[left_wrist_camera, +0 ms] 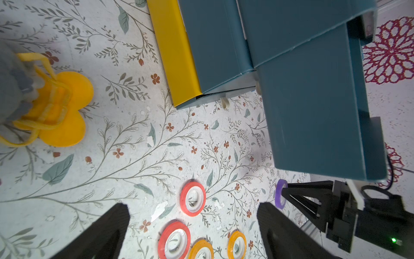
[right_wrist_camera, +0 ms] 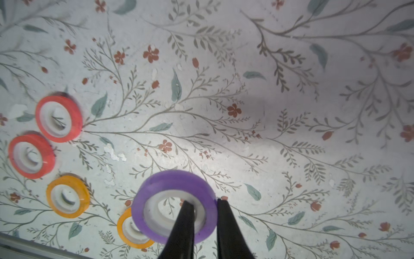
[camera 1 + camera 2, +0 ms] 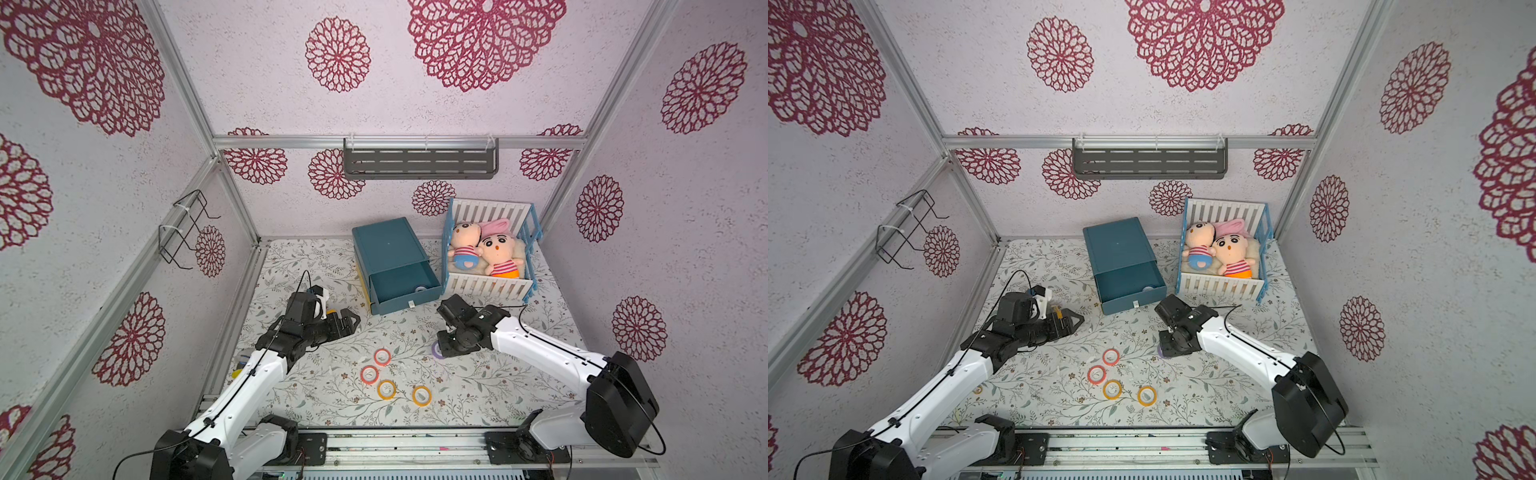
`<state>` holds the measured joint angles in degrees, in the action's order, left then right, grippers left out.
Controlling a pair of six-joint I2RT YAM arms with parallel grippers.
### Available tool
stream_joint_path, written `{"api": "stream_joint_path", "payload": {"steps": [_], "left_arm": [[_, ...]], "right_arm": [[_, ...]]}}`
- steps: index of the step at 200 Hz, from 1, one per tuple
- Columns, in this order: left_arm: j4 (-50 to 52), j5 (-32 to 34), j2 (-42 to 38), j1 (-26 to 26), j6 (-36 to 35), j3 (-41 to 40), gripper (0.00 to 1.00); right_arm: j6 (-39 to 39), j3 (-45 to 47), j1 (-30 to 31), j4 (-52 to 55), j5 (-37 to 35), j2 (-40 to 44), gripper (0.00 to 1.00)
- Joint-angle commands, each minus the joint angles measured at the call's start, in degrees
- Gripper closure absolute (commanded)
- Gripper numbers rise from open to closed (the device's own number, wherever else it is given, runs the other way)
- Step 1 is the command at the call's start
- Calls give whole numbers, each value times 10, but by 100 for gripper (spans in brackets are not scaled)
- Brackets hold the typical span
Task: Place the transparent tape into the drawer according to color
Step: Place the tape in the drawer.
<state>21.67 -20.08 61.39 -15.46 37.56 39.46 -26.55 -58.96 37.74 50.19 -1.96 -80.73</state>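
Observation:
The open teal drawer (image 3: 405, 297) stands outward of my right gripper. Next, my right gripper lifts outward over the drawer's front side and releases the purple ring beside the small ring.
My right gripper (image 2: 202, 203) is shut on a purple tape ring (image 2: 156, 190), one finger through its hole and the other outside its wall. In both top views the ring (image 3: 436, 349) (image 3: 1160, 351) peeks out under the right wrist. On the floral table lie two red-orange rings (image 3: 382, 356) (image 3: 369, 374) and two yellow rings (image 3: 386, 389) (image 3: 421, 395). The teal drawer (image 3: 405, 297) stands pulled open at the back, with a small ring (image 3: 420, 288) in its corner. My left gripper (image 3: 353, 322) hovers open left of the drawer, holding nothing.
A yellow panel (image 1: 172, 56) runs along the drawer unit's side. A yellow toy (image 1: 67, 107) lies near my left gripper. Right of the drawer stands a white and blue crib (image 3: 486, 287) with two dolls. A grey shelf (image 3: 419, 164) hangs on the back wall.

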Motion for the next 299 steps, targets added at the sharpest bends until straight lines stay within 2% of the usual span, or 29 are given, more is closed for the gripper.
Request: {"api": "stream_joint_path", "payload": {"steps": [1,85,139,215,290,299], "left_arm": [[-10,-1,-1,2,-4,9,3],[-10,-1,3,2,-2,17,3],[-12,-1,0,2,-1,11,3],[-3,4,-15,2,0,6,3],[0,9,-20,2,0,3,3],[0,10,-19,2,0,3,3]], "right_arm": [[3,-58,-7,37,-18,28,100],[26,-263,-11,119,-38,3,100],[45,-369,-23,101,-40,-47,100],[63,-410,-38,39,-12,-120,100],[76,-434,-37,26,14,-169,100],[78,-435,-37,25,16,-171,79]]}}
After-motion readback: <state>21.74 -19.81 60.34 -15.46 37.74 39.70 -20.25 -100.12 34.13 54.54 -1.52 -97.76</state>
